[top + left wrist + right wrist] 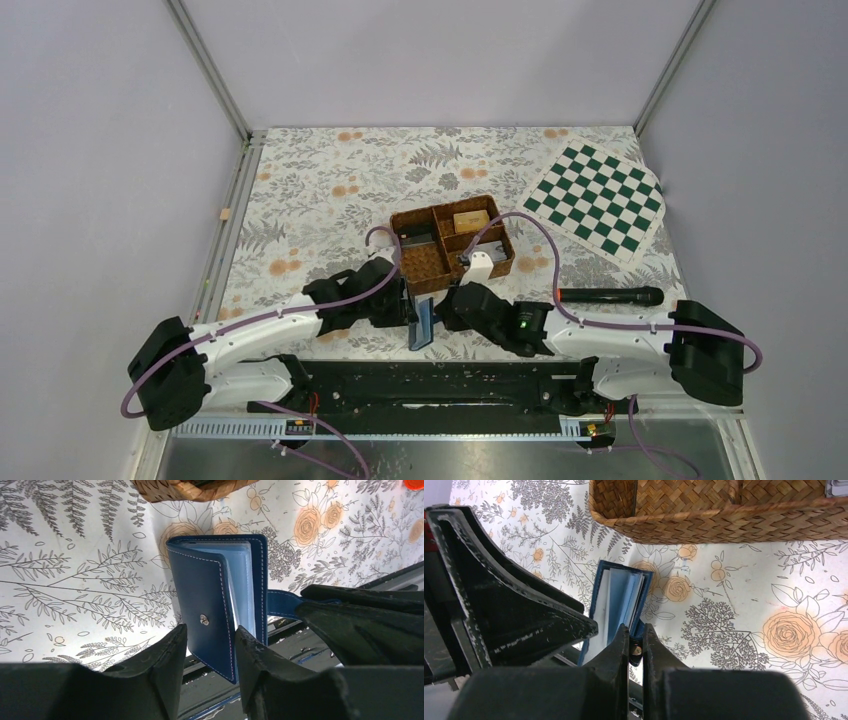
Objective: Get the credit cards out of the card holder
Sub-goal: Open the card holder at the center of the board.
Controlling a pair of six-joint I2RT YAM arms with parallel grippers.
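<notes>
The holder (422, 322) stands only slightly open, so my right gripper will next move down a little, toward the right in the top view, and release the holder's tab there, still above the tabletop.
The card holder (422, 322), dark navy with light blue pockets inside, is held upright off the table between my two grippers, just in front of the wicker tray. My left gripper (405, 310) is shut on its front cover with the snap stud; in the left wrist view the cover (210, 595) sits between my fingers (211, 635). My right gripper (445, 308) is shut on the short dark tab (636, 650), jaws almost touching (636, 635). The holder (621, 600) stands slightly open. I cannot make out any card in the pockets or out of the holder.
A brown wicker three-compartment tray (452, 240) stands just behind the grippers, with a small wooden block (468, 220) in it. A green-and-white chequered board (597, 200) lies at the back right. A black cylindrical object (610, 296) lies to the right.
</notes>
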